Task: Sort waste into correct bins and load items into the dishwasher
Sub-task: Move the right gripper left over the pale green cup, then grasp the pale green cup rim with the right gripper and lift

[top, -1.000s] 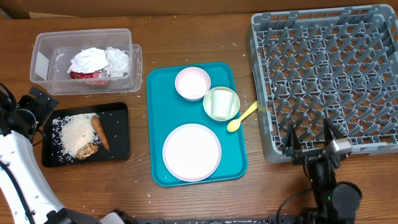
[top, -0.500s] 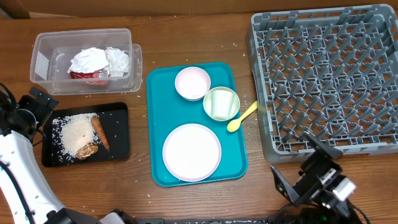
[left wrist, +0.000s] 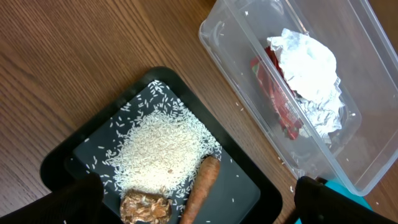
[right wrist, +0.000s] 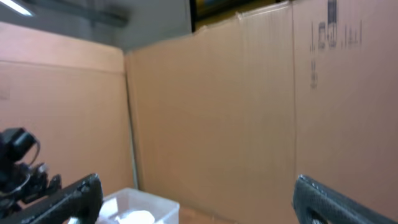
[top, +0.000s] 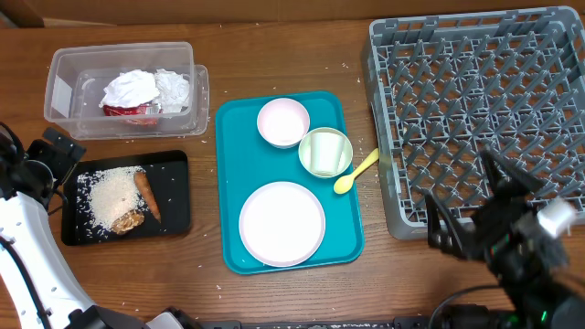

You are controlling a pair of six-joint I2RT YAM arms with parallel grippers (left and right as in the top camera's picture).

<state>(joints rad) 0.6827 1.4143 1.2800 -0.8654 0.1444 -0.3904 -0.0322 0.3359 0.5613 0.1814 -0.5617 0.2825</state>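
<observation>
The green cup lies on its side in a bowl, so my right gripper should next swing outward over the teal tray, tilt down and lower onto the cup's rim.
The clear tub holds crumpled white napkins and a red-and-white wrapper; the tub and napkins also fill the upper right of the left wrist view. Rice, a carrot piece and a brown chunk lie on the black tray. My left gripper hovers open and empty over that tray. On the teal tray sit a white plate, a pink bowl and a green cup; a yellow spoon lies across its right edge. My right gripper is open and empty, raised by the grey dish rack's front edge.
The teal tray lies in the table's middle between the bins and the rack. Cardboard walls ring the table. A few rice grains are scattered on the wood near the tub and trays.
My right arm has lifted from the table's front edge and swung up toward the rack's front, its camera now facing the cardboard wall. The left arm is still.
</observation>
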